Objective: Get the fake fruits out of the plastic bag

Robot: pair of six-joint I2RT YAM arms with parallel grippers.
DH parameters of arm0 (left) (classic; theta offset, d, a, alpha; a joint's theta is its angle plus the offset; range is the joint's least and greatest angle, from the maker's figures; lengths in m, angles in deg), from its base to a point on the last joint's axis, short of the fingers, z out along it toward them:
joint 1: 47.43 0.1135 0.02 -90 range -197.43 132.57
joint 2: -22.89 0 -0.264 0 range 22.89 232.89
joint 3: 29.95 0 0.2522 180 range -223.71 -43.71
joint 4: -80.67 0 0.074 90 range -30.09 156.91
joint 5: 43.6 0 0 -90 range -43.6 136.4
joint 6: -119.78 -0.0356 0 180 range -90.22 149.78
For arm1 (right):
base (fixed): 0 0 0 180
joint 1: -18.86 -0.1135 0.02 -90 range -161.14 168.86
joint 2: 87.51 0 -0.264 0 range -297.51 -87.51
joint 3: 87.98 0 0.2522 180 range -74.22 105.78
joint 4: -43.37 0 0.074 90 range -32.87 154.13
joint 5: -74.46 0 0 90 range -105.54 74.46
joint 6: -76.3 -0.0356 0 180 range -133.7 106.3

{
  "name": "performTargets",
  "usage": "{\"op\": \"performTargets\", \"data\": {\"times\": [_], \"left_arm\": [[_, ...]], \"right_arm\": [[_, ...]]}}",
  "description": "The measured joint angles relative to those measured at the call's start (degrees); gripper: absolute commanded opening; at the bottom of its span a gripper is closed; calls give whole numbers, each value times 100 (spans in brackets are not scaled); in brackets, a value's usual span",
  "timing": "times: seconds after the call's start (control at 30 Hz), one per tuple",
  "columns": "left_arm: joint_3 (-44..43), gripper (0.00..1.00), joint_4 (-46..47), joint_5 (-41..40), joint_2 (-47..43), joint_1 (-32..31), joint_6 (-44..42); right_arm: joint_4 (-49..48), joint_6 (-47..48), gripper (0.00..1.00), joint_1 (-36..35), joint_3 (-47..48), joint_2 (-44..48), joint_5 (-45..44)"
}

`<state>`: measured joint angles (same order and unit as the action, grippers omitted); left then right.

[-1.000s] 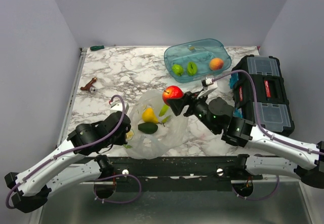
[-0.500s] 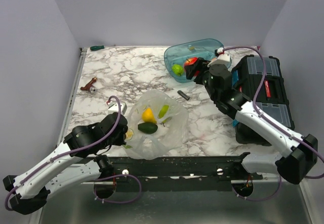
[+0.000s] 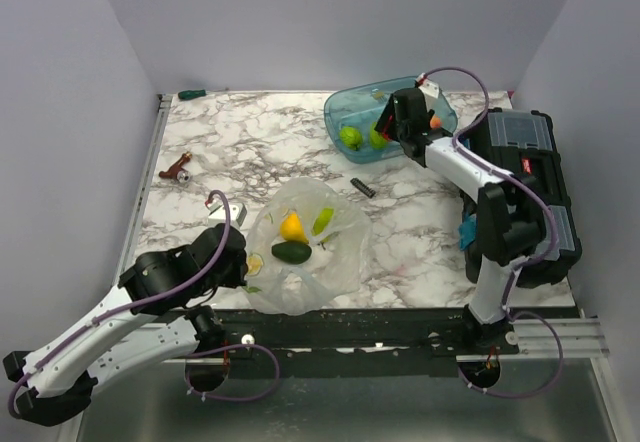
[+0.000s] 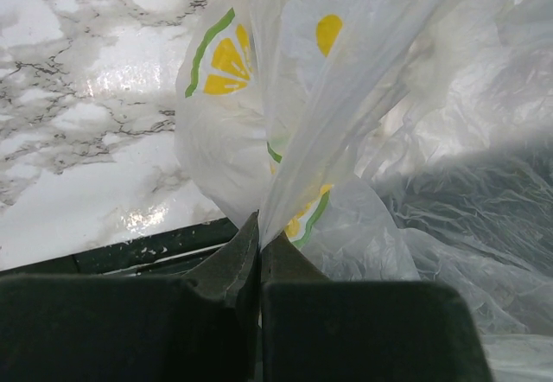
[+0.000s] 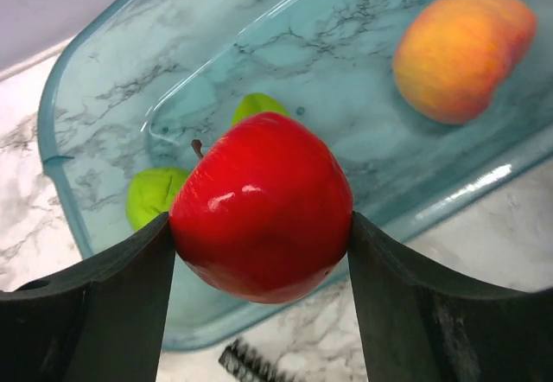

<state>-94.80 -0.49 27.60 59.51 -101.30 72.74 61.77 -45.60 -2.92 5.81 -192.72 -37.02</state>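
Next, my right gripper lowers the apple into the tub with green fruits and releases it, as the tub's bottom near its front rim lies below.
The plastic bag [image 3: 335, 257] lies crumpled at the table's near edge, its lemon print [image 4: 226, 58] close in the left wrist view. Inside it I see a yellow fruit [image 3: 292, 227], a dark green one [image 3: 291, 252] and a light green one [image 3: 322, 220]. My left gripper [image 4: 259, 226] is shut on a fold of the bag at its left side [image 3: 245, 267]. My right gripper [image 5: 261, 219] is shut on a glossy red apple [image 5: 262, 205], held above the teal tub [image 5: 86, 218] near its front rim. Two green fruits [image 3: 350, 137] lie in the tub.
An orange peach-like ball [image 5: 462, 54] also lies in the tub [image 3: 345, 102]. A black toolbox [image 3: 525, 182] stands at the right. A small dark spring [image 3: 362, 186] lies between bag and tub. A reddish tool [image 3: 177, 170] and a green screwdriver [image 3: 190, 94] are at the left.
My right arm has swung from above the bag to the far tub, carrying the red apple. The left gripper stays shut on the bag.
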Motion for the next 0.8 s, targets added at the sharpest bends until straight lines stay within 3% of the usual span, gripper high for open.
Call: {"op": "performTargets", "data": {"times": [0.1,0.2,0.7,0.8], "left_arm": [[2,0,-2,-7,-144,0,11],[2,0,0,-7,-195,0,22],[24,0,4,-7,-146,0,22],[44,0,48,0,-120,0,20]], "right_arm": [[256,76,2,37,675,-702,-7],[472,155,11,37,1108,-1196,-9],[946,479,78,35,1602,-1698,111],[1084,592,86,35,1700,-1698,138]]}}
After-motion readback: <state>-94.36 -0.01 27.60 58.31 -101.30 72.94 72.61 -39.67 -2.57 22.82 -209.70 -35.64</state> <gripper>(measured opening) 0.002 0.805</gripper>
